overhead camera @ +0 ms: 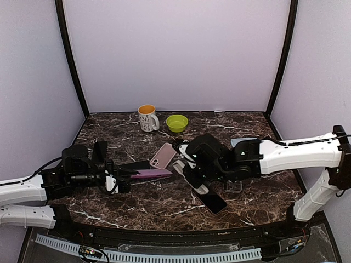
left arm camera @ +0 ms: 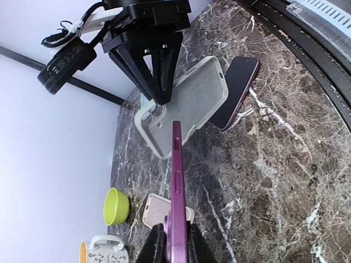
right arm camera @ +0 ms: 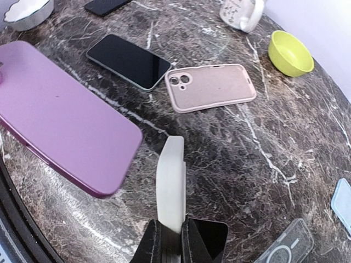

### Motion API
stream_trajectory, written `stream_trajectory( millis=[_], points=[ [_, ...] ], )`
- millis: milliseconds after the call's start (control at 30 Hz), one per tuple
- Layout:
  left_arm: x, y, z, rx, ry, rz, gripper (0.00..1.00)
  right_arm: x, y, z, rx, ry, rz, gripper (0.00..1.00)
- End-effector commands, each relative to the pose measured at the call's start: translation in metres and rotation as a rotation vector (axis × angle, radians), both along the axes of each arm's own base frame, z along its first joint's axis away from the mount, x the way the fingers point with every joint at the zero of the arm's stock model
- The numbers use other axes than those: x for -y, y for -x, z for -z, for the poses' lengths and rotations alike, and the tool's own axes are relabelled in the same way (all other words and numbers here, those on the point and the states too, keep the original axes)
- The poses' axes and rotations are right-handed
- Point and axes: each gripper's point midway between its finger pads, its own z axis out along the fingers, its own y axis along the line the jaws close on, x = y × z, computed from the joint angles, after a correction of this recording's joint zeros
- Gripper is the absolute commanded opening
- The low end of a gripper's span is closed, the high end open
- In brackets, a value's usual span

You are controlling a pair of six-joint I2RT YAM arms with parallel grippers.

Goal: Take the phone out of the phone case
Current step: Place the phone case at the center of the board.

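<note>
The phone is out. Next, my right gripper swings away from it, then lowers the white case [left arm camera: 189,104] onto marble [left arm camera: 143,155] between the green bowl and clear case.
My left gripper [overhead camera: 122,176] [left arm camera: 173,230] is shut on the purple phone [overhead camera: 152,173] [left arm camera: 176,175], which it holds by one end, edge-on to its own camera. The phone's flat back [right arm camera: 60,120] fills the left of the right wrist view. My right gripper [overhead camera: 185,162] [right arm camera: 170,227] is shut on the rim of an empty white phone case [overhead camera: 180,167] [right arm camera: 171,175] [left arm camera: 189,104]. The case hangs just beyond the phone's free end. Phone and case are apart, with bare table between them.
On the marble table lie a pink case [overhead camera: 163,155] [right arm camera: 211,86], a black phone [right arm camera: 129,61] beside it, another dark phone [overhead camera: 211,200] [left arm camera: 237,92], and a clear case [overhead camera: 233,186] [right arm camera: 285,246]. A mug [overhead camera: 147,118] and green bowl [overhead camera: 177,123] stand at the back.
</note>
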Motion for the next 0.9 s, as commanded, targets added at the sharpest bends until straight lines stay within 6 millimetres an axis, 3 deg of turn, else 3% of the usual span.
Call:
stream_trajectory(
  millis=[0,167,433,633,867],
  points=[
    [-0.005,-0.011,-0.03,0.102,0.083,-0.047,0.0,0.021,-0.034,-0.027,0.024,-0.122,0.135,0.0],
    [-0.004,-0.01,-0.025,0.085,0.068,-0.041,0.0,0.037,-0.086,-0.056,-0.003,-0.342,0.256,0.0],
    [-0.003,-0.008,-0.02,0.055,0.059,-0.032,0.0,0.054,-0.16,-0.063,-0.091,-0.634,0.422,0.0],
    [-0.001,-0.007,-0.018,-0.002,0.065,-0.032,0.0,0.051,-0.198,-0.049,-0.216,-0.818,0.424,0.0],
    [0.001,-0.008,-0.02,-0.045,0.081,-0.045,0.0,0.086,-0.242,-0.004,-0.179,-0.825,0.527,0.0]
  ],
)
